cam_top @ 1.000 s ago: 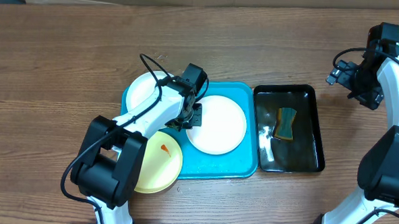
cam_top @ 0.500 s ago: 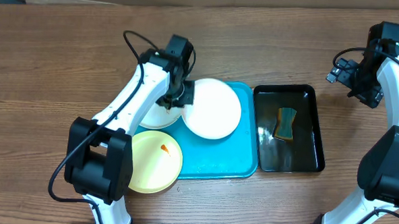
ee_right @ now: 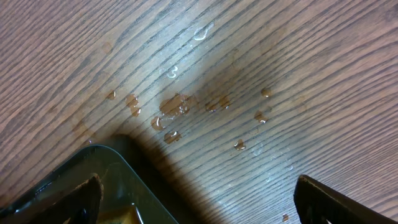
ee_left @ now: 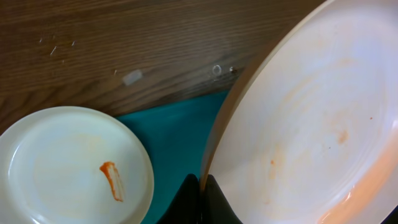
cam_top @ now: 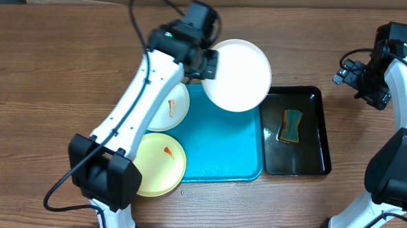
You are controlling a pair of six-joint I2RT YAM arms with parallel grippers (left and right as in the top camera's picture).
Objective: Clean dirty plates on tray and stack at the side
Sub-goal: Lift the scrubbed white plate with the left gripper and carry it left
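I will move my left gripper to the left in the overhead view, lower it there and let go of the white plate's rim, because the wood beside the turquoise tray is bare.
My left gripper (cam_top: 209,63) is shut on the rim of a white plate (cam_top: 238,76), which hangs in the air over the back right corner of the turquoise tray (cam_top: 223,146). In the left wrist view the fingertips (ee_left: 194,186) pinch that plate (ee_left: 311,118), which carries faint orange marks. A second white plate (cam_top: 168,105) with an orange smear lies over the tray's left edge. At the front left lies a pale yellow plate (cam_top: 158,165), also smeared. My right gripper (cam_top: 348,72) stands open with nothing in it, over the table to the right.
A black tray (cam_top: 312,150) of water stands right of the turquoise one, with a sponge (cam_top: 290,126) in it. Its corner (ee_right: 112,180) shows in the right wrist view, next to water drops (ee_right: 177,106) on the wood.
My left gripper has lifted the white plate off the tray and carried it back and to the right. The smeared white plate that lay beside it now shows more fully. The right arm has stayed still.
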